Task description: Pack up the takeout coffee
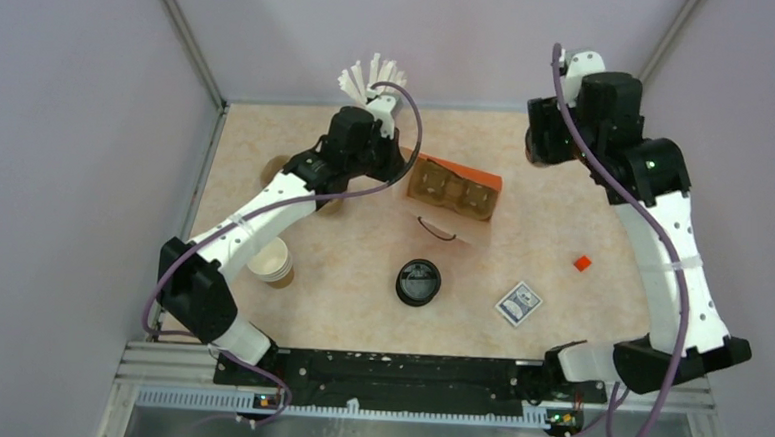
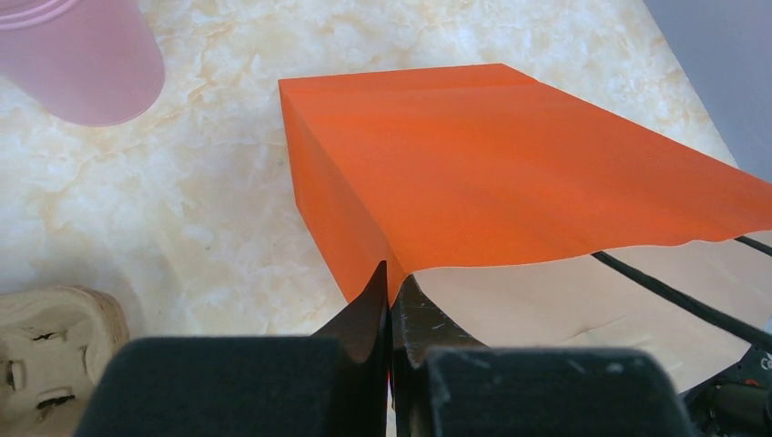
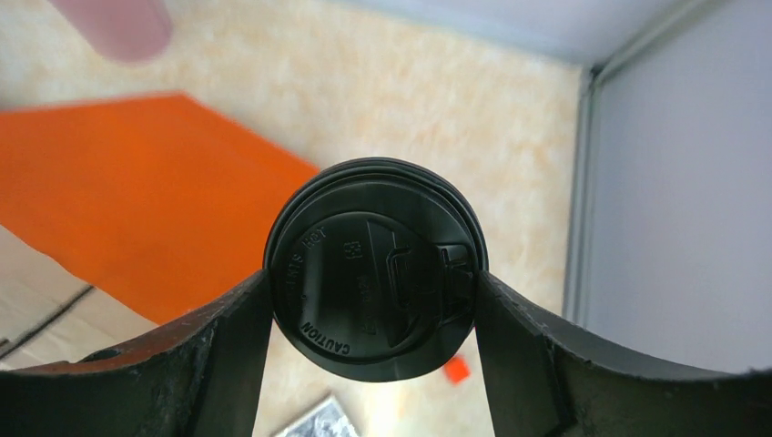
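Observation:
Next, my right gripper moves down and back to release the takeout coffee on the tabletop between the bag and the red block, since that spot is bare.
The takeout coffee (image 3: 373,273) shows in the right wrist view as a round black sip lid, and the lid hides the cup body behind it. My right gripper (image 3: 373,296) is shut on it, a finger pressing each side, held high over the table's far right (image 1: 548,137). The orange bag (image 1: 453,187) stands in the middle of the far side with its mouth up and a brown cardboard insert inside. My left gripper (image 2: 391,273) is shut on the bag's rim at its left corner (image 1: 402,169).
A flat black lid (image 1: 418,282) lies near the middle front. A lidless brown paper cup (image 1: 273,263) stands at the left. A printed packet (image 1: 518,303) and a small red block (image 1: 582,262) lie to the right. White straws (image 1: 371,80) stand at the back, near a pink cup (image 2: 77,55).

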